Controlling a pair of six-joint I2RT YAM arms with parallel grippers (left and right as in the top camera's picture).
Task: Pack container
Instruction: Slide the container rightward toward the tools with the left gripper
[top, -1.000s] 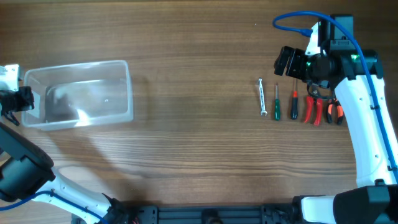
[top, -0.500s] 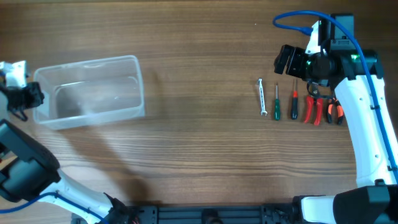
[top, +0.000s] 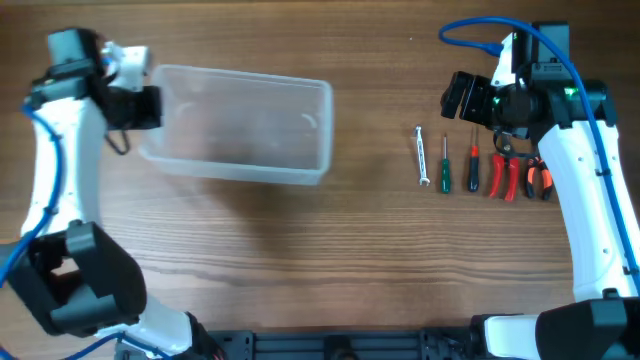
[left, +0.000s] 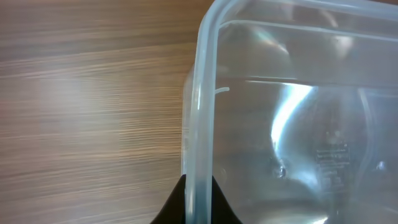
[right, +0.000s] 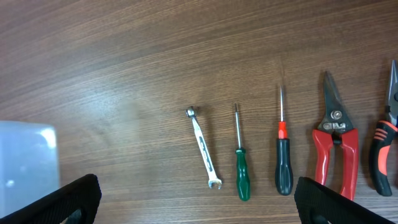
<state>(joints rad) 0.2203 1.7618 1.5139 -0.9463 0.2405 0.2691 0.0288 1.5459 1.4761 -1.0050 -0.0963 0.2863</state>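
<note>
My left gripper is holding the container (top: 240, 125) and should next carry it toward the wrench (right: 203, 147). Then it should lower it onto the bare table beside the tool row, because that part of the table is empty.
The clear plastic container (top: 240, 125) sits left of the table's centre, and its corner shows at the left edge of the right wrist view (right: 25, 162). My left gripper (top: 145, 107) is shut on the container's left rim; the left wrist view shows the rim (left: 202, 124) pinched between the fingers (left: 198, 208). My right gripper (top: 462, 98) is open and empty, held above the table behind a row of tools: a small wrench (right: 203, 147), a green screwdriver (right: 241, 168), a black screwdriver (right: 283, 155), red snips (right: 336, 143) and red pliers (right: 387, 149).
The tool row lies at the right of the table in the overhead view, from the wrench (top: 421, 157) to the pliers (top: 540, 178). Bare wooden table (top: 370, 230) lies between the container and the tools.
My left arm has dragged the container from the far left edge toward the centre and slightly back. The right arm and the tools have not moved.
</note>
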